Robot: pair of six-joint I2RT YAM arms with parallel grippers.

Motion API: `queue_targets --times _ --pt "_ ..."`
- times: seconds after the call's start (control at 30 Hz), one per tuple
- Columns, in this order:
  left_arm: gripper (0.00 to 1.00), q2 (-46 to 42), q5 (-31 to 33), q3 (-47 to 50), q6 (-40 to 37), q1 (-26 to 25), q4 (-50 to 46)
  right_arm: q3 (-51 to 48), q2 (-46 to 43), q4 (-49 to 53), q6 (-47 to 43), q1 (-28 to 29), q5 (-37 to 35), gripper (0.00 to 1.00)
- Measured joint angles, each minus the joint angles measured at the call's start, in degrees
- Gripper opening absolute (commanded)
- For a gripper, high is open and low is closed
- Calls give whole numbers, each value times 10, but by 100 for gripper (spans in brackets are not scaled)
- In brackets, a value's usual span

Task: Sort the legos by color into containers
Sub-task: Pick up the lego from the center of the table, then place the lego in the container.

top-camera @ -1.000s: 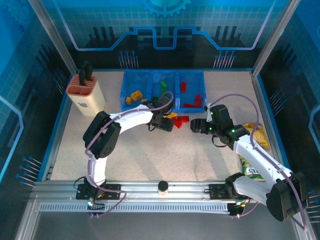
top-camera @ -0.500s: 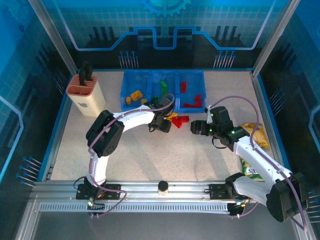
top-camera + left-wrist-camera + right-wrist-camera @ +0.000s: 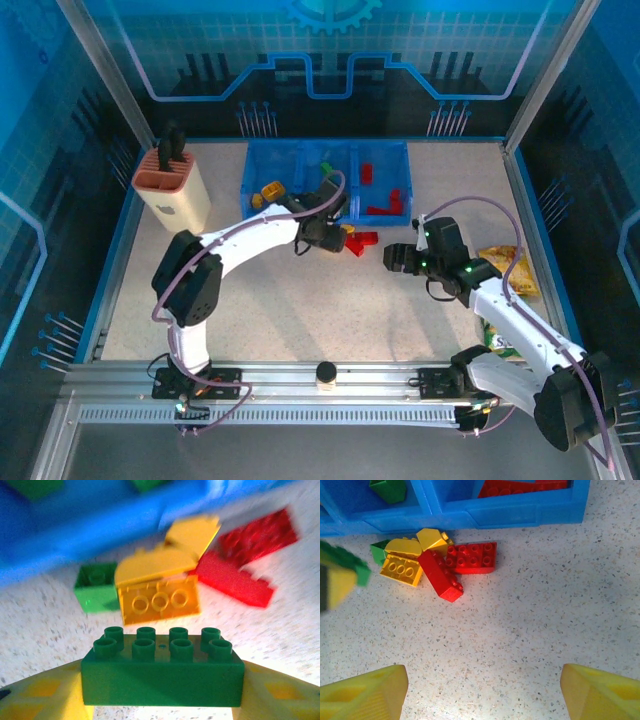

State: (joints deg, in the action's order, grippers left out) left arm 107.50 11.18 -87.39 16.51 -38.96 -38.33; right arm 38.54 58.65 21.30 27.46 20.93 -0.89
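My left gripper rises outward over the blue tray's front side next, then releases the dark green lego in the bin with green legos.
My left gripper [image 3: 162, 682] is shut on a dark green eight-stud lego [image 3: 162, 672], held off the table just in front of the containers [image 3: 100, 530]. Below it lies a pile of legos: two yellow [image 3: 160, 600], a small green one [image 3: 95, 587] and two red [image 3: 235, 580]. From above, the left gripper [image 3: 320, 232] sits at the blue tray's front wall [image 3: 380, 219], whose bins hold yellow [image 3: 270, 190], green [image 3: 327, 170] and red [image 3: 380, 208] legos. My right gripper [image 3: 392, 257] [image 3: 482, 690] hangs open over bare table, right of the pile [image 3: 440, 575].
A beige holder with a terracotta top [image 3: 172, 185] stands at the back left. Yellow-green snack packets [image 3: 510, 270] lie along the right side under my right arm. A black knob [image 3: 325, 373] sits on the front rail.
The left gripper has shut on the green lego and lifted it toward the tray, its elbow swinging left. The right arm has hardly moved.
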Motion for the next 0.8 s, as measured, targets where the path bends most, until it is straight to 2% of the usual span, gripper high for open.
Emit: queue_targets --times 0.2,0.5,0.57,0.67,0.8 --pt "47 31 1 -123 -2 35 -8 -7 -10 0 7 0 7 81" --pt "48 157 8 -266 -7 78 -48 -16 -46 7 8 0 10 80" --pt "55 179 11 -290 -10 82 -60 -17 -46 7 9 0 12 81" --pt "76 191 12 -314 -17 86 -73 -18 -46 9 11 0 14 81" --pt "82 183 15 -325 -21 86 -74 -17 -37 9 12 5 14 81"
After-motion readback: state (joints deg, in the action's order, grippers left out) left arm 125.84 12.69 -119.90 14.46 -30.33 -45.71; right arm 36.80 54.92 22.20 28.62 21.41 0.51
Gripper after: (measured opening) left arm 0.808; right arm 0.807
